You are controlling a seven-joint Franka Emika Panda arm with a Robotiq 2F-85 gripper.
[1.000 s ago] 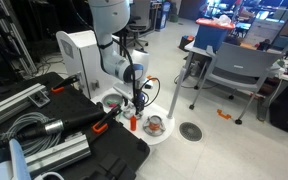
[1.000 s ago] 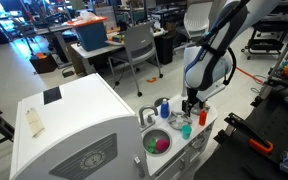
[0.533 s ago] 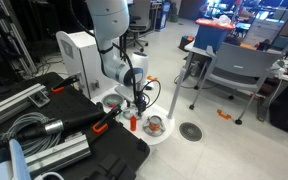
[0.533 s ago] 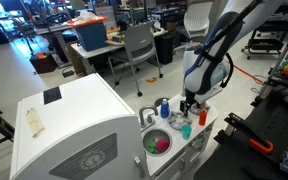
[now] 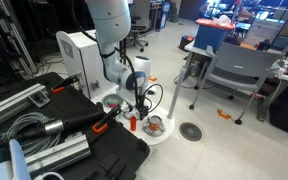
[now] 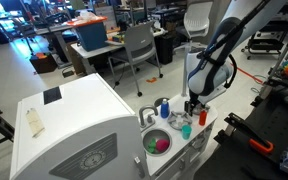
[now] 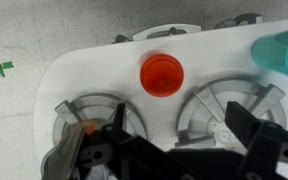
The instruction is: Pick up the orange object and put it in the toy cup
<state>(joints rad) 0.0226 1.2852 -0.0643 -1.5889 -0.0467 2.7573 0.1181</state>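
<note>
My gripper's fingers are still short, and the orange object [image 6: 202, 118] [image 7: 162, 75] stands beyond them toward the top of the wrist view. My open gripper should next move across the stove around it.
A round orange-red object [image 7: 160, 73] stands on the white toy stove top [image 7: 94, 62], between two grey burners. In the exterior views it shows as a small red-orange bottle [image 5: 134, 122] [image 6: 203, 117]. The teal toy cup [image 7: 284, 50] [image 6: 185, 130] stands at the stove's edge. My gripper [image 7: 179, 135] [image 5: 137, 105] [image 6: 191, 107] hangs just above the stove, open and empty. Its dark fingers straddle the gap between the burners, short of the orange-red object. A small orange piece [image 7: 81, 130] shows by the left finger, partly hidden.
A blue bottle [image 6: 165, 107] and a sink holding green and pink toys [image 6: 159, 143] sit on the toy kitchen. A small pot [image 5: 154, 126] stands on a burner. Black cases [image 5: 74, 140] lie beside it, and office chairs [image 5: 234, 70] stand behind.
The arm has shifted slightly over the stove, with the gripper a little lower and still open. The objects have not moved.
</note>
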